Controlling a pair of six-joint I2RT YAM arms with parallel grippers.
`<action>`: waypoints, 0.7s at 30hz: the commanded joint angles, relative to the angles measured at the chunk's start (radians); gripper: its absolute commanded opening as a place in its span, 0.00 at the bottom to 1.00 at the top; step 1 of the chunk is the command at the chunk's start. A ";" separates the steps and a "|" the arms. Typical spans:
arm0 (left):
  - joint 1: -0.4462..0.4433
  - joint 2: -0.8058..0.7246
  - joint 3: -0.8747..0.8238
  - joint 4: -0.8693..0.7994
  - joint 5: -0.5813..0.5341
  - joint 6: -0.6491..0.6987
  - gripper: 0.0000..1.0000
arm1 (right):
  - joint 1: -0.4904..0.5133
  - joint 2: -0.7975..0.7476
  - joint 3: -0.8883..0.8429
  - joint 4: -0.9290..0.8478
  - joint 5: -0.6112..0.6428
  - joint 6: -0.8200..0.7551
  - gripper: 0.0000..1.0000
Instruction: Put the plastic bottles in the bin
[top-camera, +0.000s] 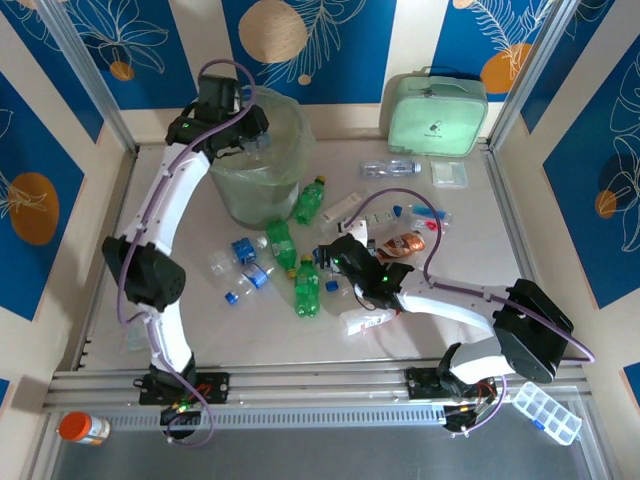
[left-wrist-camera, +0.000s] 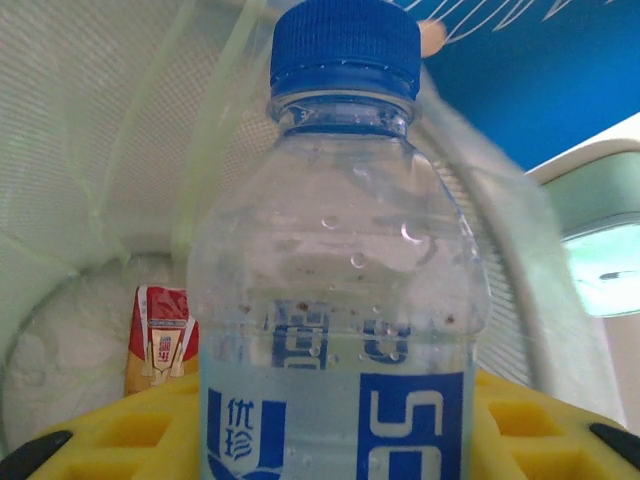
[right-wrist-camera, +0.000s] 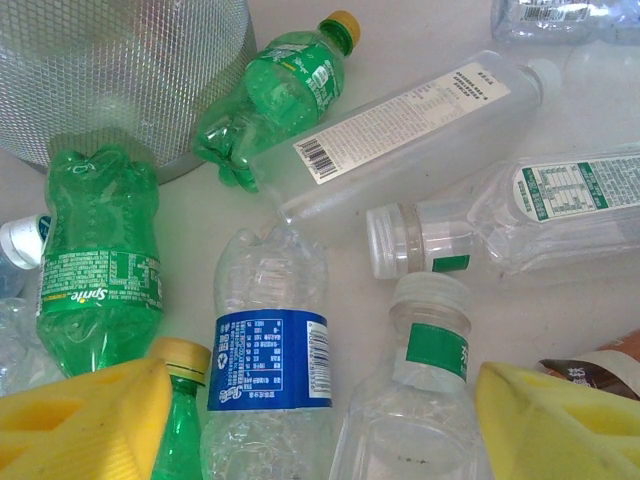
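Observation:
My left gripper will move down into the lined bin and let go of the clear plastic bottle, because the bin's bottom with the carton is below my gripper.
My left gripper is shut on a clear plastic bottle with a blue cap and blue label, held upright over the bin, a round bucket lined with a pale green bag. From above, the left gripper sits at the bin's rim. My right gripper stands open low over loose bottles; a crushed blue-labelled bottle and a clear white-capped bottle lie between its yellow fingers. Green bottles lie left of the right gripper.
A red and white carton lies in the bin's bottom. A mint-green case stands at the back right beside a flat clear bottle. An orange-capped jar and a clear compartment box sit at the near edge.

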 joint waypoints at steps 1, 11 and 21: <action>0.010 0.081 0.094 -0.069 0.047 -0.007 0.29 | 0.020 0.024 0.048 0.010 0.040 -0.018 0.80; 0.011 0.274 0.156 -0.133 0.063 0.019 0.32 | 0.034 0.040 0.059 0.010 0.051 -0.026 0.80; 0.011 0.366 0.167 -0.153 0.084 0.062 0.58 | 0.049 0.048 0.071 0.009 0.071 -0.041 0.80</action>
